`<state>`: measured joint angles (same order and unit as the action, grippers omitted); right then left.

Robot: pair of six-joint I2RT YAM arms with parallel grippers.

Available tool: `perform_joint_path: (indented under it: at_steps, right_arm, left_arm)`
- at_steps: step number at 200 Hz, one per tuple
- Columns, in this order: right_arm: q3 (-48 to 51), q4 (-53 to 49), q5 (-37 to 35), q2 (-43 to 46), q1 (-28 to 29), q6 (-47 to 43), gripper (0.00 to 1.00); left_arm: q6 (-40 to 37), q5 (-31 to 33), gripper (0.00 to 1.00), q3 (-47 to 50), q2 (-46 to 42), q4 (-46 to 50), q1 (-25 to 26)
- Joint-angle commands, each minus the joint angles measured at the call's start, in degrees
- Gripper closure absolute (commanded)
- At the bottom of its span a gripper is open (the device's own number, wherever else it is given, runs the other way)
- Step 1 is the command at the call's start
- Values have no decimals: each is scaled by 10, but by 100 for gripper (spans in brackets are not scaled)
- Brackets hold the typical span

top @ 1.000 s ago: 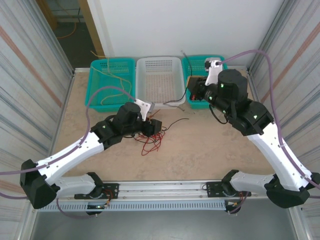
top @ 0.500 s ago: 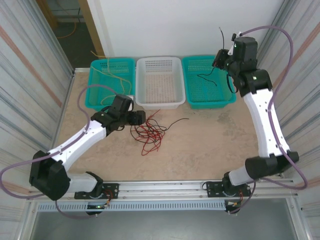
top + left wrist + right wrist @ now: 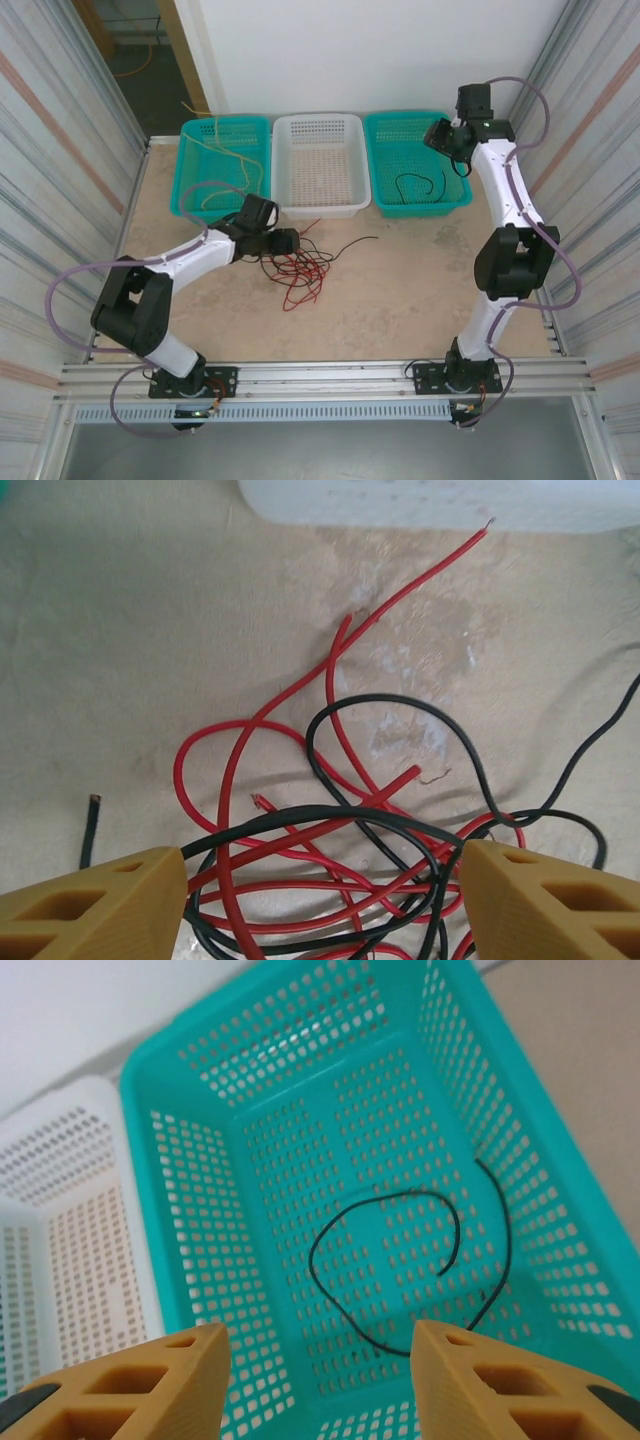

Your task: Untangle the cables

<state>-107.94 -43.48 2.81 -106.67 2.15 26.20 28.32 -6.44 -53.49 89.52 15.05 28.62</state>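
Observation:
My right gripper is over the teal basket and should next move back and down onto the black cable in the tangle (image 3: pixel 325 257), as red cable pieces cross it.
A tangle of red and black cables (image 3: pixel 300 268) lies on the table in front of the white basket. My left gripper (image 3: pixel 292 243) is low at its left edge and open. In the left wrist view its fingers (image 3: pixel 90 905) straddle the tangle (image 3: pixel 330 845), with several strands between them and nothing pinched. My right gripper (image 3: pixel 445 135) hangs high over the right teal basket (image 3: pixel 415 207), open and holding nothing (image 3: pixel 318 1385). One black cable (image 3: pixel 311 1260) lies looped on that basket's floor (image 3: pixel 398 186). Yellow cables (image 3: pixel 260 172) lie in the left teal basket (image 3: pixel 225 122).
A white basket (image 3: pixel 320 118) stands between the two teal ones along the far edge. Corrugated walls close in both sides. A loose black strand (image 3: pixel 355 242) trails right from the tangle. A metal rail runs along the near edge.
My right arm came down over the right teal basket, opened, and the black cable dropped into it. My left gripper stayed by the tangle.

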Motion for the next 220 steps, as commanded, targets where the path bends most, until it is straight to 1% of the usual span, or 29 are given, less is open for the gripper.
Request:
perform_joint_path:
  at_steps: [1,28,64,74,88,117,129,146,163,179,194,210,220]
  right_arm:
    - [39,-9,8,63,23,-18,50]
    - [99,0,9,141,57,-12,50]
    - [214,20,-16,254,148,0,49]
    - [248,24,-23,280,174,7,49]
    - [288,24,-32,311,212,20,49]
    - [356,20,-62,354,283,65,48]
    - [382,24,-55,358,303,86,48]
    - [416,38,-8,347,325,128,48]
    - [448,78,26,324,367,167,47]
    - [457,103,22,290,413,191,47]
    - [446,107,-4,261,446,198,47]
    - [448,133,-5,240,466,204,46]
    - [448,146,8,220,472,210,46]
  left_arm:
    - [9,-28,29,9,13,-28,9]
    - [4,-35,32,15,26,-34,35]
    - [19,-50,35,30,19,-39,74]
    - [23,-48,35,32,7,-34,85]
    - [32,-28,34,32,-18,-11,92]
    - [48,4,31,32,-104,33,95]
    - [49,9,32,27,-137,54,95]
    - [43,4,36,11,-170,89,96]
    - [45,11,37,1,-197,118,95]
    - [51,18,38,6,-225,127,95]
    - [56,23,38,13,-245,131,94]
    - [62,24,38,19,-258,136,93]
    - [64,22,38,22,-262,139,91]
